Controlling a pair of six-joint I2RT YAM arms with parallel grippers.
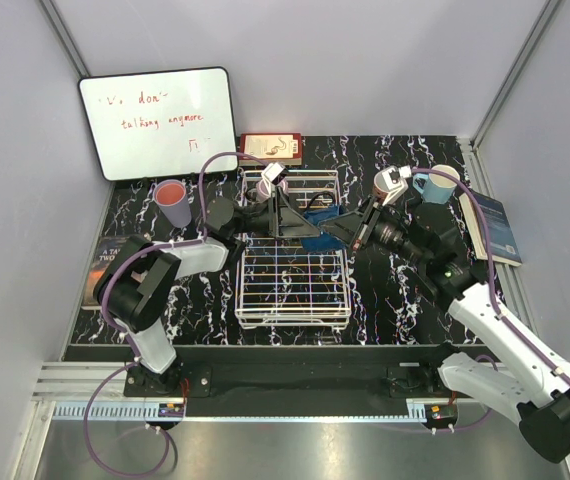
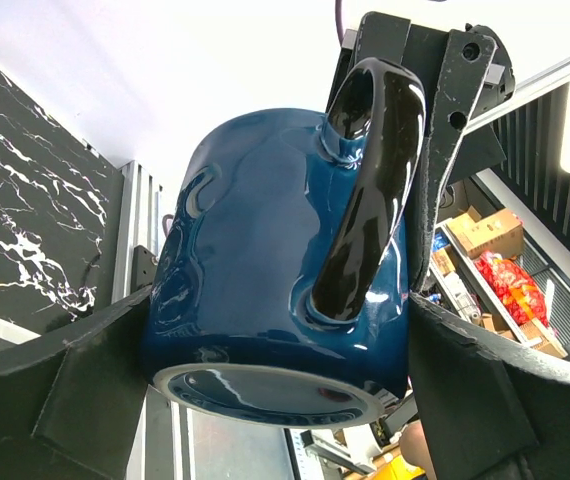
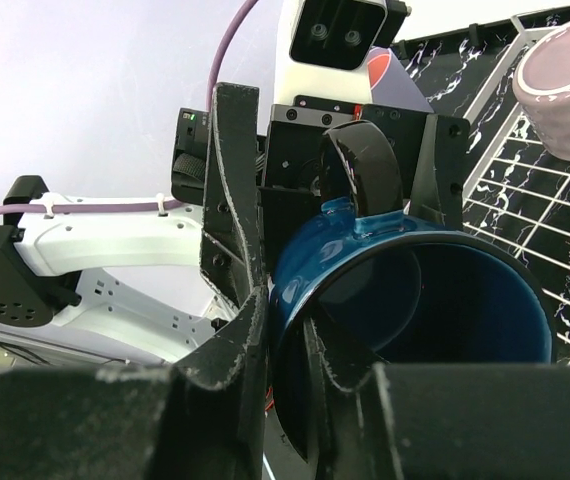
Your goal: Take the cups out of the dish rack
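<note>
The right gripper moves down to the tabletop on the light blue mug's near side next and releases, since the dark blue mug still hangs over the rack (image 1: 293, 290).
A dark blue mug (image 1: 321, 214) with a dark handle (image 2: 370, 190) hangs in the air over the white wire dish rack (image 1: 293, 290), held by my right gripper alone. My left gripper (image 1: 293, 214) is open around the mug's body (image 2: 265, 250), one finger on each side. My right gripper (image 1: 351, 228) pinches the mug's rim wall (image 3: 295, 290), one finger inside and one outside. A mauve cup (image 3: 565, 90) lies in the rack. A salmon pink cup (image 1: 174, 203) stands on the table at the left. A light blue mug (image 1: 437, 186) stands at the right.
A whiteboard (image 1: 157, 122) leans at the back left. A red book (image 1: 271, 147) lies behind the rack. One book (image 1: 495, 228) lies at the right edge and another (image 1: 105, 262) at the left edge. Grey walls close in the table.
</note>
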